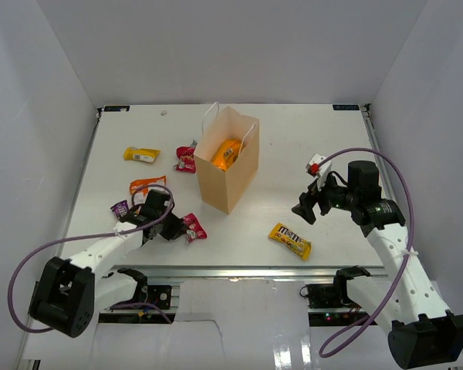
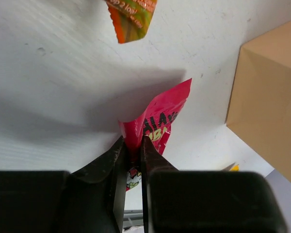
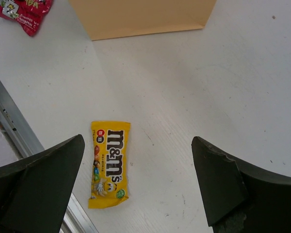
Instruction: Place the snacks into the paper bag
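I will raise my left gripper outward, over the paper bag's opening [image 1: 228, 136], and release the red packet, as the bag's sides stand higher than it.
The tan paper bag [image 1: 226, 166] stands upright mid-table, with a large orange bag [image 1: 225, 154] inside it. My left gripper [image 1: 177, 228] is shut on the near edge of a red packet [image 2: 160, 116], low to the table, left of the bag [image 2: 266, 102]. My right gripper [image 1: 305, 208] hangs open above the table, and the yellow M&M's pack [image 3: 108, 162] lies flat below, near its left finger. Loose snacks lie left of the bag: a yellow packet [image 1: 141, 155], red wrappers [image 1: 187, 158], an orange packet [image 1: 147, 185] and a dark purple packet [image 1: 120, 208].
An aluminium rail [image 1: 239, 274] runs along the table's near edge, close to the M&M's pack. White walls close in the table at left, right and back. The left arm's cable [image 1: 31, 262] loops over the near left corner.
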### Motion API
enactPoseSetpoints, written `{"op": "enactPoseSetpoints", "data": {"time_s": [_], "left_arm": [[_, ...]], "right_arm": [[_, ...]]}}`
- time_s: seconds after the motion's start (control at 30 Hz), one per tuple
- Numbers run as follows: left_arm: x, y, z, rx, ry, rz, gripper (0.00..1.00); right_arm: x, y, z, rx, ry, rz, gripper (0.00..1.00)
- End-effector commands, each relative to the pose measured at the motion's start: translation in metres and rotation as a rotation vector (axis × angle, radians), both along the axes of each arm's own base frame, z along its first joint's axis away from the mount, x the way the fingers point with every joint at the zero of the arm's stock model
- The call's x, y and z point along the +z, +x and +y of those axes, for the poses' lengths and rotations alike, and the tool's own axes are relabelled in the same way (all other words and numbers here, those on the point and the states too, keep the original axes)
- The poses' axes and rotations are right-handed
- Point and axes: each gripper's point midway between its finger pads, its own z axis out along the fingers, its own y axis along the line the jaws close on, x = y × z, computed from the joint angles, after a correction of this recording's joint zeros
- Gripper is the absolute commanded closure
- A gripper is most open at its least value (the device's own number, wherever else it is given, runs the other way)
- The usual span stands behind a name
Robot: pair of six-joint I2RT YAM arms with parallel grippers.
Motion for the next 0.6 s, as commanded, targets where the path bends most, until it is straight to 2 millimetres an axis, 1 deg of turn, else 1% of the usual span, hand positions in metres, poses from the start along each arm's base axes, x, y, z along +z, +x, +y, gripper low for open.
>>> {"op": "enactPoseSetpoints", "data": {"time_s": [0.0, 0.03, 0.07, 0.1, 0.13, 0.17, 0.2, 0.23, 0.27, 0.3, 0.33, 0.37, 0.4, 0.43, 0.47, 0.5, 0.53, 0.57], "left_arm": [[0.018, -0.002, 0.014, -0.015, 0.052, -0.103, 0.82], [0.025, -0.004, 0.015, -0.023, 0.054, -0.126, 0.82], [0.037, -0.001, 0.016, -0.035, 0.053, -0.174, 0.83], [0.062, 0.003, 0.016, -0.043, 0.033, -0.274, 0.85], [0.076, 0.003, 0.018, -0.067, 0.044, -0.328, 0.85], [0.102, 0.008, 0.017, -0.077, 0.036, -0.409, 0.85], [0.123, 0.010, 0.018, -0.088, 0.039, -0.479, 0.85], [0.148, 0.010, 0.020, -0.116, 0.052, -0.570, 0.85], [0.183, 0.014, 0.020, -0.122, 0.048, -0.657, 0.85], [0.202, 0.016, 0.021, -0.133, 0.061, -0.706, 0.85], [0.214, 0.020, 0.020, -0.154, 0.077, -0.726, 0.85], [0.250, 0.023, 0.018, -0.186, 0.092, -0.805, 0.85], [0.265, 0.027, 0.016, -0.205, 0.102, -0.832, 0.87], [0.272, 0.036, 0.009, -0.239, 0.109, -0.828, 0.88], [0.286, 0.041, 0.006, -0.269, 0.130, -0.857, 0.88], [0.322, 0.044, 0.004, -0.272, 0.124, -0.929, 0.88], [0.337, 0.048, -0.001, -0.290, 0.120, -0.964, 0.88], [0.340, 0.060, -0.005, -0.302, 0.132, -0.961, 0.88]], "right_arm": [[0.004, -0.008, 0.005, 0.052, 0.024, -0.016, 0.03], [0.003, -0.013, 0.007, 0.079, 0.026, -0.012, 0.03], [0.002, -0.016, 0.008, 0.097, 0.026, -0.008, 0.03], [0.000, -0.019, 0.009, 0.119, 0.023, -0.005, 0.03], [-0.003, -0.022, 0.010, 0.156, 0.005, -0.014, 0.04], [-0.008, -0.032, 0.011, 0.189, 0.006, 0.018, 0.03], [-0.011, -0.036, 0.011, 0.210, -0.002, 0.027, 0.04], [-0.016, -0.040, 0.011, 0.233, -0.008, 0.045, 0.04], [-0.024, -0.045, 0.009, 0.258, -0.031, 0.059, 0.04], [-0.027, -0.047, 0.008, 0.267, -0.043, 0.067, 0.04], [-0.032, -0.048, 0.007, 0.272, -0.053, 0.078, 0.04], [-0.036, -0.049, 0.005, 0.282, -0.069, 0.075, 0.04], [-0.040, -0.051, 0.004, 0.287, -0.076, 0.085, 0.04], [-0.044, -0.052, 0.003, 0.290, -0.082, 0.093, 0.04], [-0.045, -0.053, 0.003, 0.294, -0.086, 0.095, 0.04], [-0.046, -0.053, 0.003, 0.302, -0.093, 0.089, 0.04], [-0.049, -0.054, 0.002, 0.306, -0.097, 0.100, 0.04], [-0.050, -0.055, 0.002, 0.309, -0.101, 0.104, 0.04]]}}
